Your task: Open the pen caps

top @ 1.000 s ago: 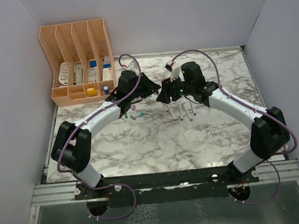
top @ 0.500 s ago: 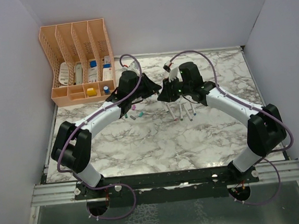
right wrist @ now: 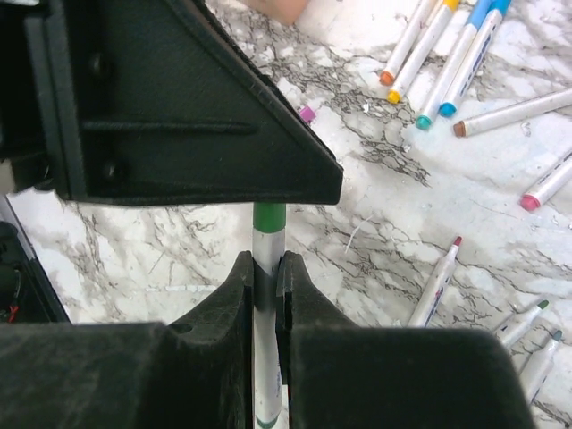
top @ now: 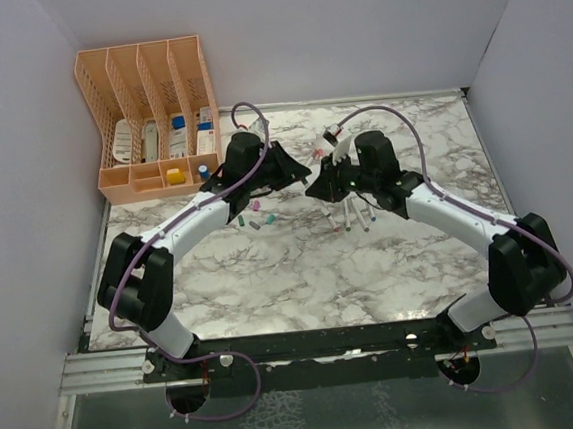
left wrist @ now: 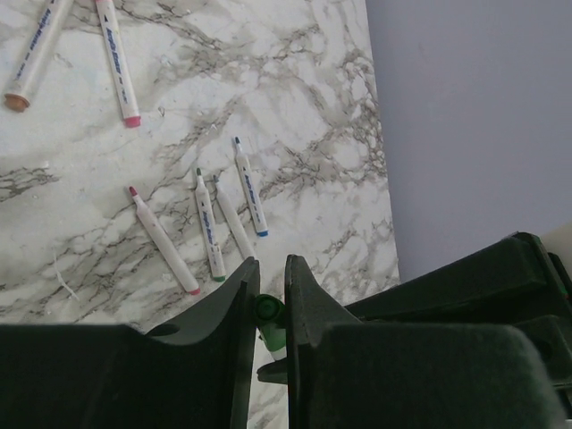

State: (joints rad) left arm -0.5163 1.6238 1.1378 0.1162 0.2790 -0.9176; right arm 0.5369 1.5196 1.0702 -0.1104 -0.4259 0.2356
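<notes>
Clear marble by the loose caps is below my left gripper, to its left in the top view, so the gripper needs to move back and down next to release.
My left gripper (top: 301,171) and right gripper (top: 316,186) meet tip to tip at the back middle of the table. The left gripper (left wrist: 268,271) is shut on the green pen cap (left wrist: 266,313). The right gripper (right wrist: 266,264) is shut on the white barrel (right wrist: 268,304) of the same pen, and the green cap (right wrist: 269,217) sits on the barrel's end, running into the left gripper's body. Several loose pen caps (top: 257,215) lie on the marble under the left arm; a pink one shows in the right wrist view (right wrist: 307,113).
Several uncapped white pens (top: 353,215) lie under the right arm, and show in the left wrist view (left wrist: 208,225) and the right wrist view (right wrist: 435,281). More pens lie further back (right wrist: 429,54). A peach desk organiser (top: 152,116) stands at the back left. Grey walls close in on both sides.
The right arm has swung slightly right and nearer, its wrist turning a little. The left gripper has hardly moved. The left gripper stays shut on the green pen, and the right gripper has just closed on it.
</notes>
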